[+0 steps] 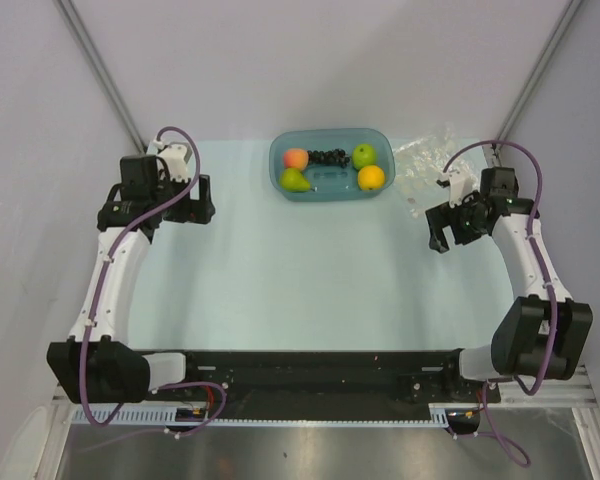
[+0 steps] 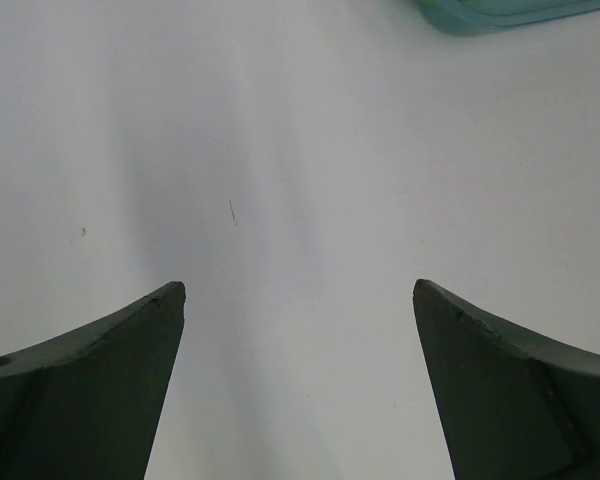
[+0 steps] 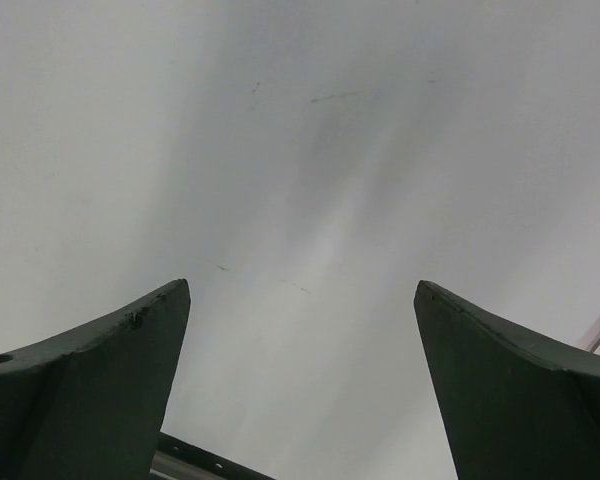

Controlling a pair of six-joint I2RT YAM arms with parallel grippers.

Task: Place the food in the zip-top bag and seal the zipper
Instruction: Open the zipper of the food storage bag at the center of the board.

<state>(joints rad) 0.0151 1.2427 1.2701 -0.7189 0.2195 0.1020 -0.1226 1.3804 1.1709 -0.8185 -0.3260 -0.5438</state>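
Note:
I will move my open right gripper outward and down onto the bag's near edge (image 1: 436, 195), because the bag is on the tabletop, outward of and below the gripper.
The food lies in a teal tub (image 1: 332, 190) at the back middle: a red-orange peach (image 1: 296, 159), a green pear (image 1: 295, 180), a dark grape bunch (image 1: 329, 157), a green apple (image 1: 364, 155) and an orange (image 1: 371, 177). The clear zip-top bag (image 1: 425, 160) lies crumpled just right of the tub; its zipper cannot be made out. My left gripper (image 1: 204, 200) is open and empty over bare table, left of the tub; it also shows in the left wrist view (image 2: 300, 295). My right gripper (image 1: 436, 232) is open and empty, just in front of the bag; it also shows in the right wrist view (image 3: 302, 290).
The tub's corner (image 2: 480, 12) shows at the top of the left wrist view. The pale table (image 1: 300, 280) runs between the arms. A black rail (image 1: 310, 365) with the arm bases lines the near edge. Grey walls close in the back and sides.

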